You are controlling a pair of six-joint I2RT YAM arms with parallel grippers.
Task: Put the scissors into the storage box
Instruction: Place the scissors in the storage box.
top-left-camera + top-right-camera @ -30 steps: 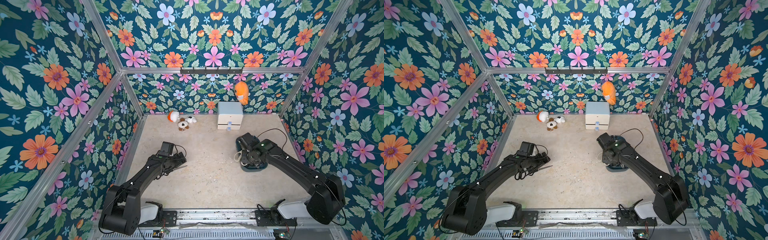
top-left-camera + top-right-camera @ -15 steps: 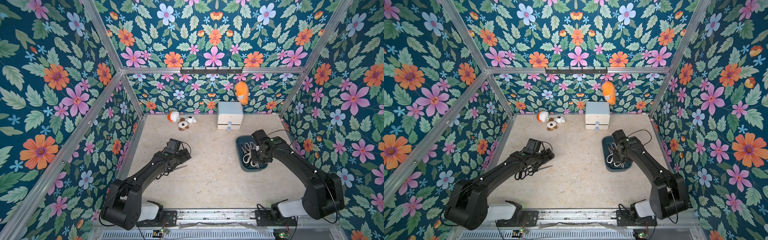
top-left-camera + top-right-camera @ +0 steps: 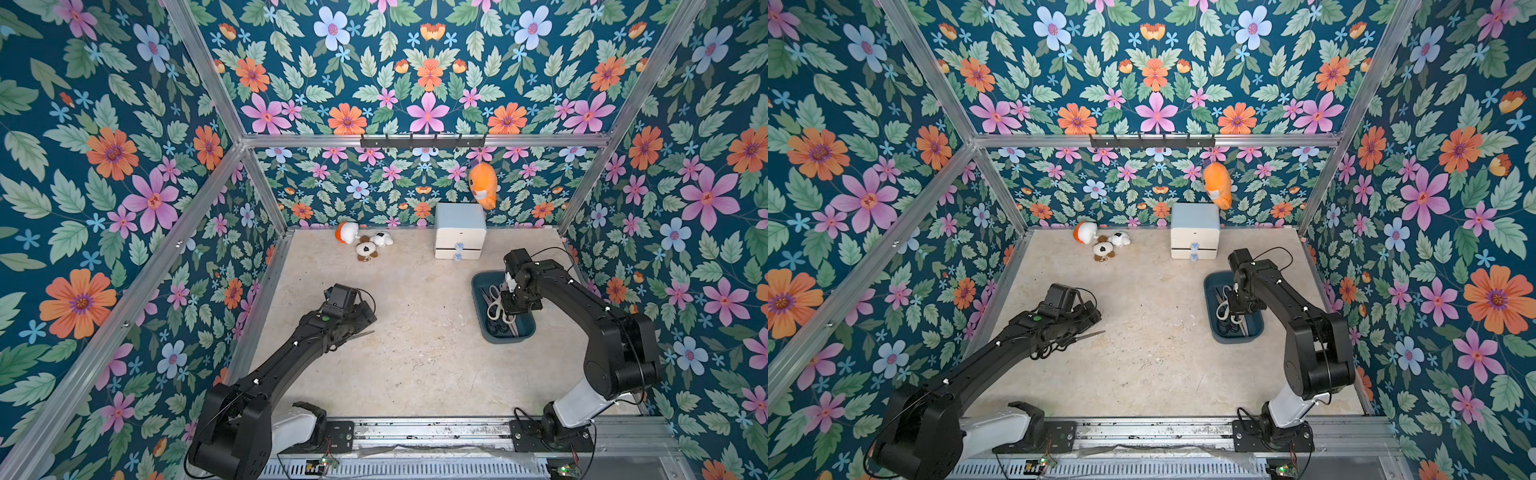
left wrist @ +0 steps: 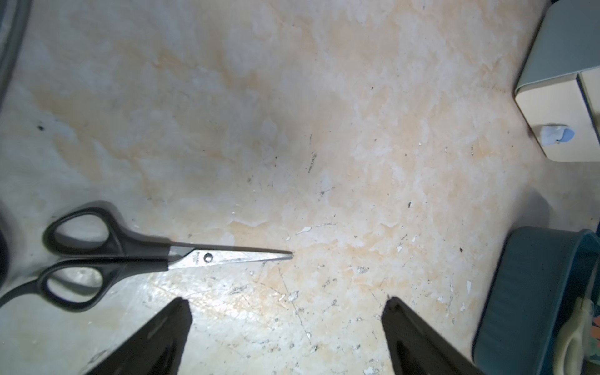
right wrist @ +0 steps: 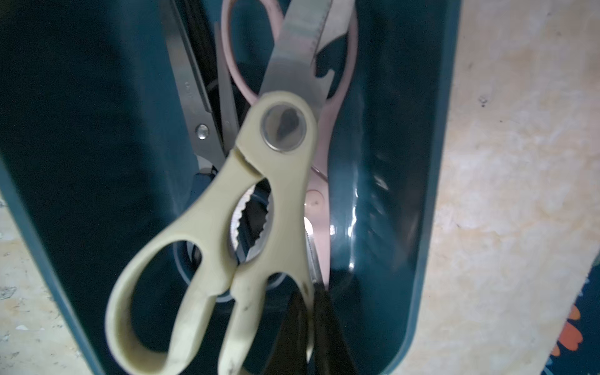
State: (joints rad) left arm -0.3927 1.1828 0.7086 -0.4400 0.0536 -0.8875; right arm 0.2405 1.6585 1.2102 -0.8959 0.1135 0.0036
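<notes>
My right gripper goes down onto the pinkish pair of scissors next and lets go of the cream handle loop. The cream-handled scissors already hang inside the sides of the box.
One black-handled pair of scissors (image 4: 136,253) lies flat on the floor, beside and clear of my open left gripper (image 4: 285,302). From above its blade and part of its handle loops poke out from under the left gripper (image 3: 365,316). The storage box (image 3: 524,332) sits at the right. My right gripper (image 3: 509,305) hangs inside it, shut on a handle loop of the cream-handled scissors (image 5: 259,201). Under them lie a pinkish pair (image 5: 328,130) and other steel-bladed pairs (image 5: 198,107). The box wall (image 5: 422,194) stands close beside the fingers (image 5: 328,324).
A white two-drawer cabinet (image 3: 460,230) stands against the back wall, just behind the box. Small plush toys (image 3: 365,245) lie at the back left. An orange plush (image 3: 483,185) hangs from the hook rail above the cabinet. Floral walls close in both sides.
The right arm has swung off to the right, uncovering the box, with its gripper still shut over it. The left arm has stayed about where it was, jaws still wide.
</notes>
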